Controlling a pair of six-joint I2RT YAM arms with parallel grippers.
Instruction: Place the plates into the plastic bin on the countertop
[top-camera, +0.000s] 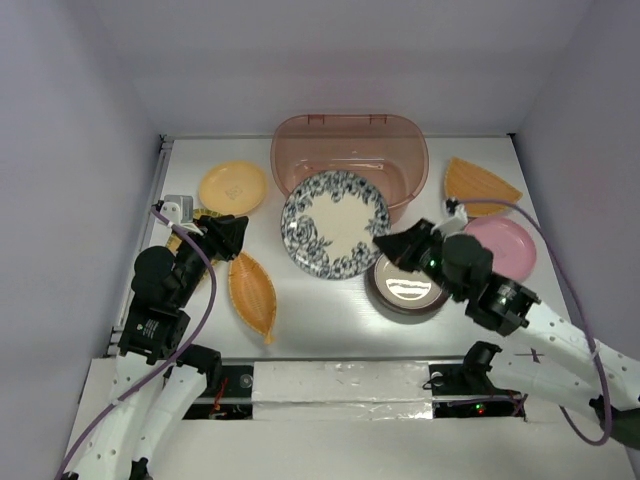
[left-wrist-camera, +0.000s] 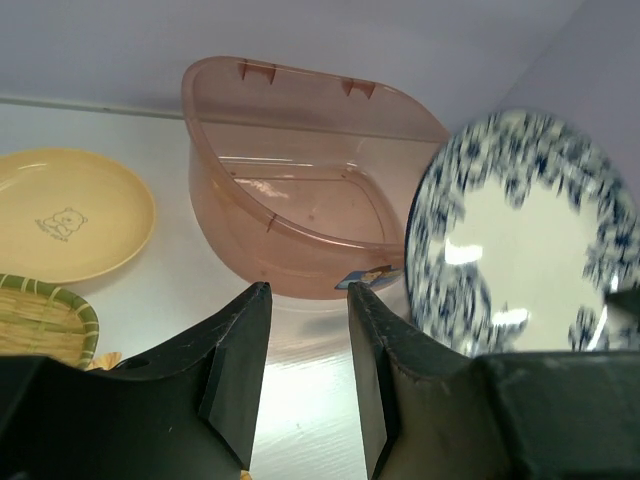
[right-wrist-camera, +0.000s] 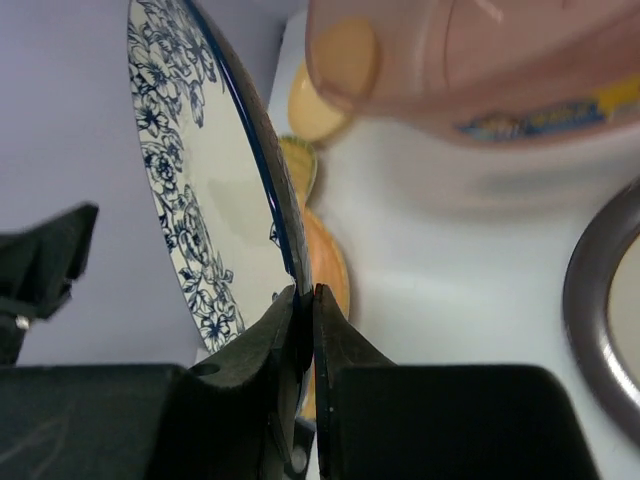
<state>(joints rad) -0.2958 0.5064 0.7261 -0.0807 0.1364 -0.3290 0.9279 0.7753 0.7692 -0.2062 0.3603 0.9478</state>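
Observation:
The blue-floral plate (top-camera: 334, 222) hangs short of the bin, so next I should move my right gripper outward, then down to release the plate on the bin's open bottom.
My right gripper (top-camera: 383, 243) is shut on the rim of the blue-floral white plate (top-camera: 334, 222) and holds it lifted just in front of the translucent reddish-brown bin (top-camera: 349, 158). In the right wrist view the plate (right-wrist-camera: 195, 170) stands edge-on between the pinched fingers (right-wrist-camera: 306, 300). The plate (left-wrist-camera: 520, 235) and the bin (left-wrist-camera: 300, 190) also show in the left wrist view. My left gripper (top-camera: 236, 232) is open and empty (left-wrist-camera: 308, 290), high over the countertop, left of the lifted plate. The brown-rimmed cream plate (top-camera: 405, 287) lies under my right arm.
A round yellow plate (top-camera: 232, 187) lies back left, an orange leaf-shaped plate (top-camera: 252, 293) front left, a ribbed yellow plate (left-wrist-camera: 40, 318) by my left gripper. An orange fan-shaped plate (top-camera: 478, 184) and a round pink plate (top-camera: 503, 244) lie on the right. Pale walls surround the countertop.

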